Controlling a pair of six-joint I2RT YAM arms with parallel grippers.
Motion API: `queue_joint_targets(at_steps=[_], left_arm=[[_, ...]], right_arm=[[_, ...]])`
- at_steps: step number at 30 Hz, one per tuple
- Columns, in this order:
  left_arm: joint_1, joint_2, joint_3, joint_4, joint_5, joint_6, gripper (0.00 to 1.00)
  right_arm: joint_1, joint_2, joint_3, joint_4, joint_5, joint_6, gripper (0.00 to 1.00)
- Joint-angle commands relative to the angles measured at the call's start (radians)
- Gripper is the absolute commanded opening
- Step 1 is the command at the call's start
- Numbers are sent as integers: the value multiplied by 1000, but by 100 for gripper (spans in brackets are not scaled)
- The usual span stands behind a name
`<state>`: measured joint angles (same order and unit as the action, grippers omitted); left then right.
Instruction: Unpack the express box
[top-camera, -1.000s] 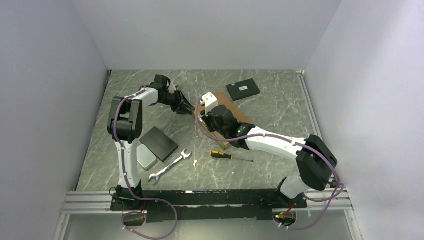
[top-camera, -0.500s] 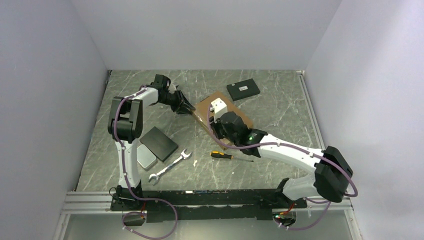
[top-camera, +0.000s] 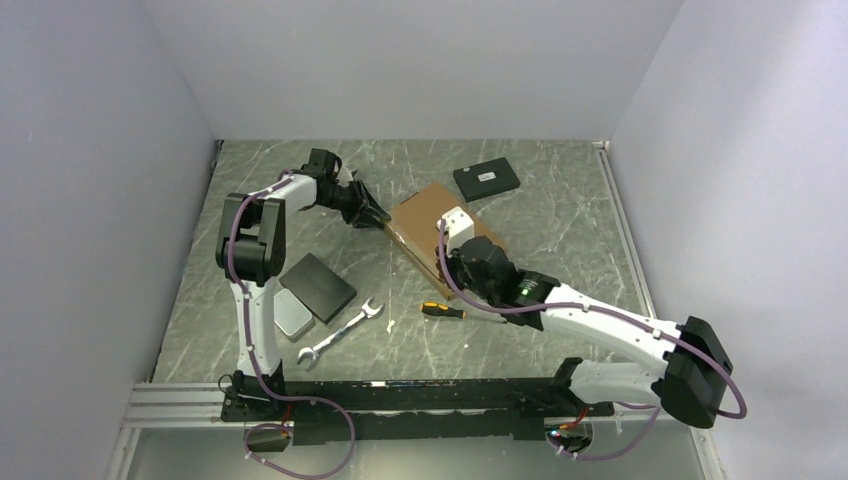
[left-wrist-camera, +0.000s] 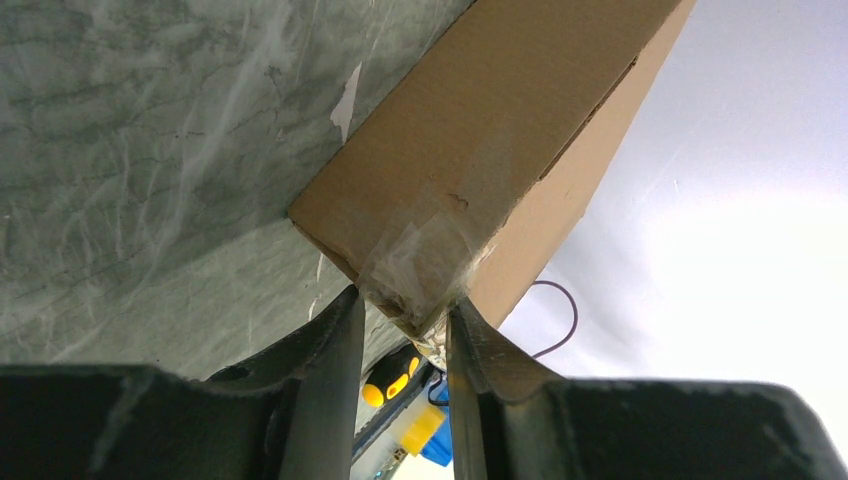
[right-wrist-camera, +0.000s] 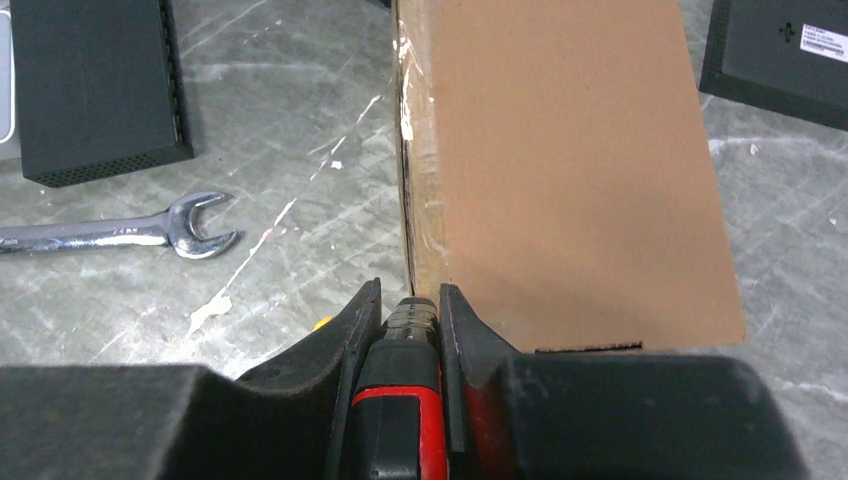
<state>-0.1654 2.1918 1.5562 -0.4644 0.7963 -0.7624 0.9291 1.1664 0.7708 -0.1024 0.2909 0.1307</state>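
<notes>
The tabletop past the box (top-camera: 549, 243) is clear, to the right of my right gripper in the top view. I will lift my right gripper, move it across to there, lower it and let go of the tool.
The brown cardboard express box (top-camera: 432, 212) lies closed mid-table, also in the right wrist view (right-wrist-camera: 570, 170). My left gripper (top-camera: 378, 215) is shut on the box's taped left corner (left-wrist-camera: 420, 265), which sits between its jaws (left-wrist-camera: 405, 325). My right gripper (top-camera: 455, 262) is at the near end of the box's left edge. It is shut (right-wrist-camera: 410, 305) on a red and black tool (right-wrist-camera: 400, 420). The tool's tip rests at the taped seam along that edge.
A small black labelled box (top-camera: 486, 180) lies behind the express box. A dark grey slab (top-camera: 318, 286) beside a silver tin (top-camera: 292, 316) and a wrench (top-camera: 340, 331) lie at the near left, and a yellow-black screwdriver (top-camera: 442, 311) lies at the near middle. Walls stand on three sides.
My right gripper has drawn the tool along the box's left edge toward the near side, uncovering the box top. The left gripper has kept its hold on the corner.
</notes>
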Motion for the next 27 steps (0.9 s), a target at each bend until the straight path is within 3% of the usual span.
queue_joint_targets(at_steps=[1, 16, 27], left_arm=[[20, 112, -28, -15, -363, 83, 30], [23, 111, -27, -15, -361, 84, 30], [18, 99, -38, 5, -338, 73, 29]], right_arm=[[17, -72, -37, -121, 20, 38, 0], [27, -162, -98, -141, 43, 55, 0], [27, -45, -4, -59, 79, 10, 0]])
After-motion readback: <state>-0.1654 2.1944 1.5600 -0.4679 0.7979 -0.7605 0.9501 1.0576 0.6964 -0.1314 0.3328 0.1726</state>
